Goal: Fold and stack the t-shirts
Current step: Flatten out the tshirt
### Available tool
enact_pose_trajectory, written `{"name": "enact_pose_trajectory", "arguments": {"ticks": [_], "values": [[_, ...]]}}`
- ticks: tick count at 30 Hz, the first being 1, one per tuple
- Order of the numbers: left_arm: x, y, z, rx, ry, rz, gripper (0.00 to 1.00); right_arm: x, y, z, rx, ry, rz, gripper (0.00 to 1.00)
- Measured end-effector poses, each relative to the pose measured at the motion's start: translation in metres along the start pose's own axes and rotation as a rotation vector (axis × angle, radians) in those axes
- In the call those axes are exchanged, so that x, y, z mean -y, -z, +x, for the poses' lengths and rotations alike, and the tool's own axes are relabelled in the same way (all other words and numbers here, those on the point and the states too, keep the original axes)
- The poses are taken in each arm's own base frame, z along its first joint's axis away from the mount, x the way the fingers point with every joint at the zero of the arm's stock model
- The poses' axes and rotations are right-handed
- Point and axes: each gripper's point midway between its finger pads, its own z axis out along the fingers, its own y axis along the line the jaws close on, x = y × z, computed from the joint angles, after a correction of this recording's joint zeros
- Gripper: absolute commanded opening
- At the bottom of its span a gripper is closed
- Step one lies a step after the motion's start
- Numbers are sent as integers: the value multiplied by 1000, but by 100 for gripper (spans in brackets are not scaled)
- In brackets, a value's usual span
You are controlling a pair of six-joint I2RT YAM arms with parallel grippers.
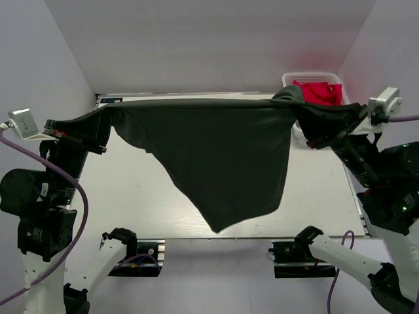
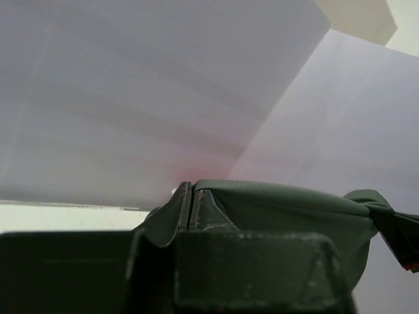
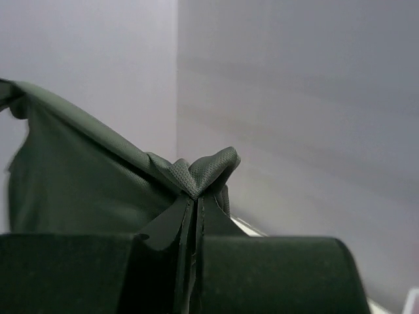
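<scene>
Next, my left gripper will lower the shirt's corner to the white table [image 1: 128, 171], fingers tipped down.
The dark charcoal-grey t-shirt [image 1: 216, 157] hangs stretched in the air above the table, its top edge pulled taut from left to right and its lower part drooping to a point near the front edge. My left gripper [image 1: 103, 125] is shut on the shirt's left corner [image 2: 262, 203]. My right gripper [image 1: 302, 118] is shut on the right corner, where the cloth bunches above the fingertips [image 3: 203, 171]. A red-pink t-shirt [image 1: 319, 92] lies in the white basket at the back right.
The white mesh basket [image 1: 313, 76] stands at the back right corner, just behind my right gripper. The white table [image 1: 137, 196] lies under the hanging shirt. Pale walls close in the left, back and right sides.
</scene>
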Motion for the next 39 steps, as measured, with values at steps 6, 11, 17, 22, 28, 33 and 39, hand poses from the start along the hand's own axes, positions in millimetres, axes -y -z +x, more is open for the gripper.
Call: {"name": "enact_pose_trajectory", "arguments": {"ticks": [6, 11, 17, 22, 28, 33, 39], "values": [[-53, -41, 49, -96, -11, -163, 0, 50, -37, 82, -173, -11, 242, 0], [-179, -71, 175, -348, -50, -533, 3, 101, -65, 250, -517, 22, 474, 12], [-330, 13, 334, -808, -174, -1099, 100, 128, -32, 454, -998, 29, 591, 90], [-358, 55, 344, -920, -253, -1306, 100, 130, -10, 511, -1201, 10, 611, 90], [-335, 13, 319, -809, -213, -1148, 100, 114, 2, 474, -1126, -87, 616, 90], [-323, -21, 327, -792, -181, -979, 100, 91, 55, 460, -1126, -189, 631, 90], [-342, -44, 376, -908, -182, -913, 100, 58, 139, 492, -1280, -312, 673, 90]]}}
